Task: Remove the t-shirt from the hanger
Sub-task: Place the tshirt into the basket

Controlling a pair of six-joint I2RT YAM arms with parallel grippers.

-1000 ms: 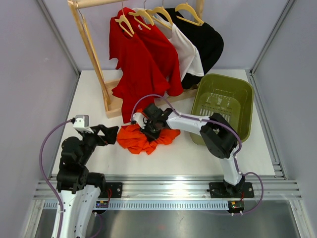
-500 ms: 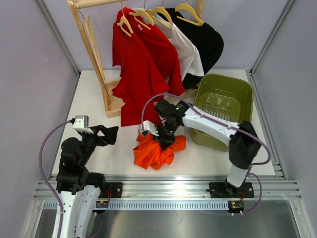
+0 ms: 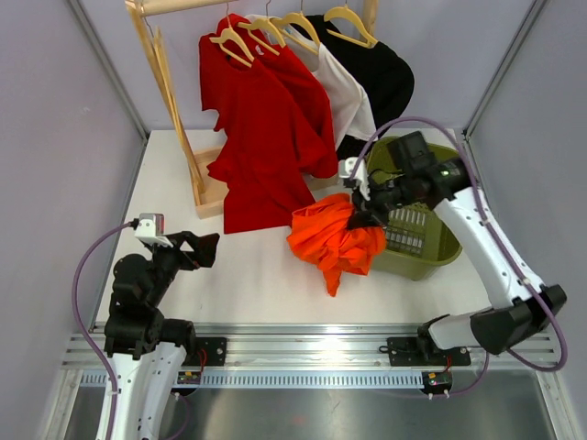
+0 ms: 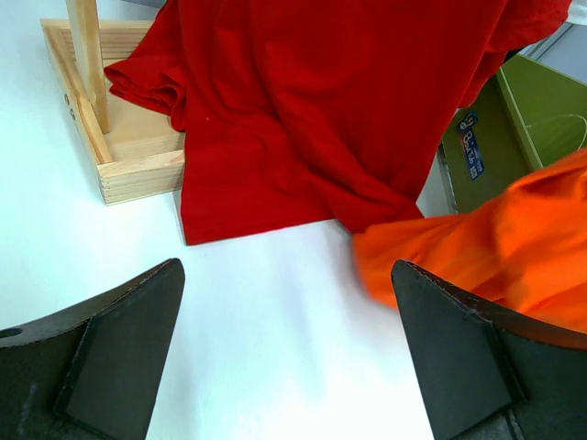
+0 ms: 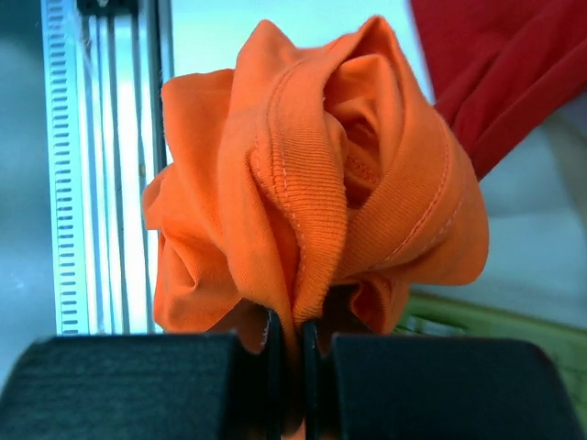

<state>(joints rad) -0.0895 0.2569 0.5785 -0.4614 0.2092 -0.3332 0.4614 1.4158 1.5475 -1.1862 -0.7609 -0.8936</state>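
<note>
My right gripper should lift the orange t-shirt (image 3: 335, 240) over the green basket's opening and then lower it inside, since the t-shirt hangs outside the basket's rim.
My right gripper (image 3: 365, 217) is shut on a bunched orange t-shirt (image 3: 335, 240) and holds it in the air by the left rim of the green basket (image 3: 449, 174). In the right wrist view the orange t-shirt (image 5: 312, 211) fills the frame, a fold pinched between my fingers (image 5: 266, 367). My left gripper (image 3: 204, 249) is open and empty, high over the table at the near left; in its wrist view the orange t-shirt (image 4: 495, 243) hangs at the right. Red t-shirts (image 3: 261, 137), a white one (image 3: 353, 105) and a black one (image 3: 385, 78) hang on wooden hangers (image 3: 229, 41).
A wooden clothes rack (image 3: 170, 101) stands at the back left, its base (image 4: 119, 156) on the white table (image 3: 266, 284). A red shirt's hem (image 4: 303, 165) drapes onto the table. A metal rail (image 3: 312, 348) runs along the near edge.
My right arm has lifted the orange t-shirt off the table and carried it right and back, to the basket's left rim. The left arm has not moved.
</note>
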